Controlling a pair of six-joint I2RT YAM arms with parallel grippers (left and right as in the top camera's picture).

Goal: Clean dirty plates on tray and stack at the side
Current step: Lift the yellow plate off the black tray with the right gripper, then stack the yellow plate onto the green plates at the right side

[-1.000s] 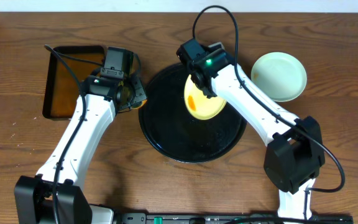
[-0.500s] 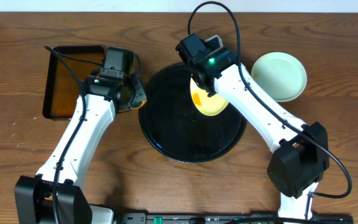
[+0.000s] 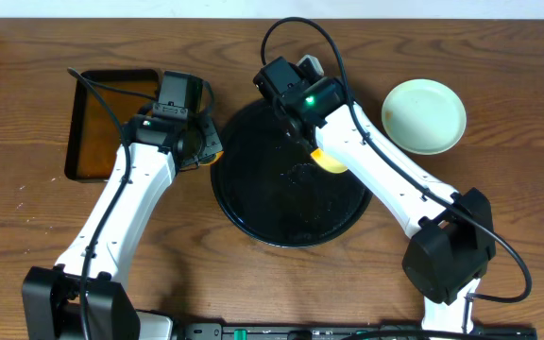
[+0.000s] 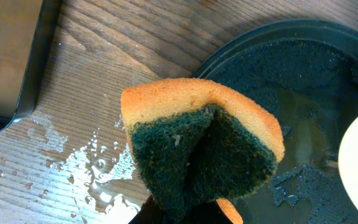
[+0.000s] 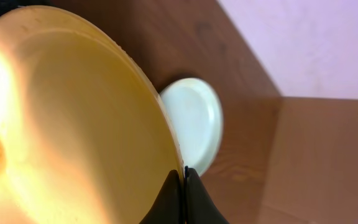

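Note:
My right gripper will swing over the mint-blue plate, which lies to its right in the overhead view, then lower the tilted yellow plate flat and let it go.
My right gripper is shut on the rim of the pale yellow plate. It holds the plate tilted steeply on edge above the right part of the round black tray. An orange smear shows at the plate's left side in the right wrist view. My left gripper is shut on a folded orange sponge with a dark green scouring face, held over the tray's left rim. A pale mint-blue plate lies on the table to the right of the tray.
A rectangular black tray with a brown bottom sits at the far left. Water drops lie on the wooden table between it and the round tray. The round tray's surface is wet.
The right arm has risen and turned the yellow plate further onto its edge, so less of its face shows from above. The left arm and sponge have stayed put.

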